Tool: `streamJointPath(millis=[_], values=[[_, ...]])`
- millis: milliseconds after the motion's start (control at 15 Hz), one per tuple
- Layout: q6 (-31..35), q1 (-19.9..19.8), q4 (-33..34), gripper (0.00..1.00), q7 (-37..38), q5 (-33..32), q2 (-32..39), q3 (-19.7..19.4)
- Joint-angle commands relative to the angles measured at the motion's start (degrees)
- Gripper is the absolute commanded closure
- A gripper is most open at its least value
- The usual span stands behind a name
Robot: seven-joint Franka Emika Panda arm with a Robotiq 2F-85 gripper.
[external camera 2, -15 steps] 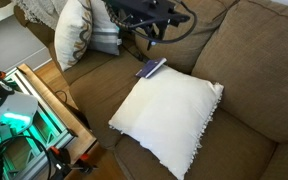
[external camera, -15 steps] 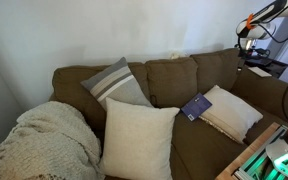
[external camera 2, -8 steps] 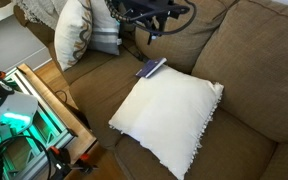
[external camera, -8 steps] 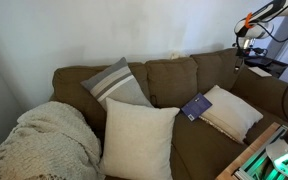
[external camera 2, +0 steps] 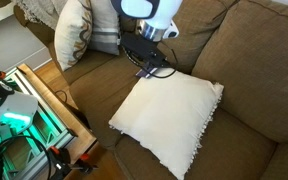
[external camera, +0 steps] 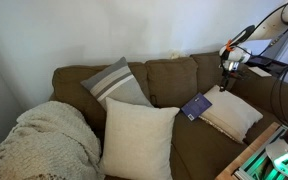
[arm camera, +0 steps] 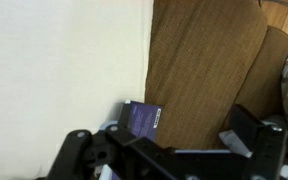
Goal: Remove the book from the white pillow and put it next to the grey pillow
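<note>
My gripper lowers around the book's edge beside the white pillow (external camera: 231, 112) next, since my open fingers hang above the book (external camera: 195, 106).
The small dark blue-purple book (external camera: 195, 106) lies at the edge of the white pillow (external camera: 231, 112), partly on the brown sofa seat. In the wrist view the book (arm camera: 142, 118) sits just beside the white pillow (arm camera: 64, 60). My gripper (external camera: 229, 68) hangs open and empty above the book and the pillow, not touching either. Its open fingers (arm camera: 169, 142) frame the sofa just beyond the book. In an exterior view the gripper (external camera 2: 149, 60) covers the book, next to the white pillow (external camera 2: 169, 115). The grey striped pillow (external camera: 114, 82) leans against the sofa back further along.
A large plump cream cushion (external camera: 139, 140) stands on the seat between the grey pillow and the book. A cream knitted blanket (external camera: 44, 140) drapes over the sofa arm. A lit equipment rack (external camera 2: 24, 115) stands by the sofa front.
The arm has come down from higher above the sofa to a spot over the book and the white pillow. The book and the pillows have not moved.
</note>
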Motion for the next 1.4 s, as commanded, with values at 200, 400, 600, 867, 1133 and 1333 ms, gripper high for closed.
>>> streamJointPath(millis=[200, 400, 600, 867, 1133, 1333], values=[[-0.6, -4.8, 8.7, 0.0, 2.2, -1.2, 12.5, 4.6], [-1.8, -5.7, 13.3, 0.0, 3.0, -1.3, 16.9, 5.1], [6.3, -6.9, 13.8, 0.0, 0.2, 0.6, 18.3, 7.5], [12.5, -9.8, 16.3, 0.06, -1.8, 2.3, 21.7, 12.0], [11.1, -11.8, 20.0, 0.51, -3.8, 2.8, 25.5, 15.6], [12.4, -11.5, 20.1, 0.74, -4.6, 2.4, 26.0, 16.5]])
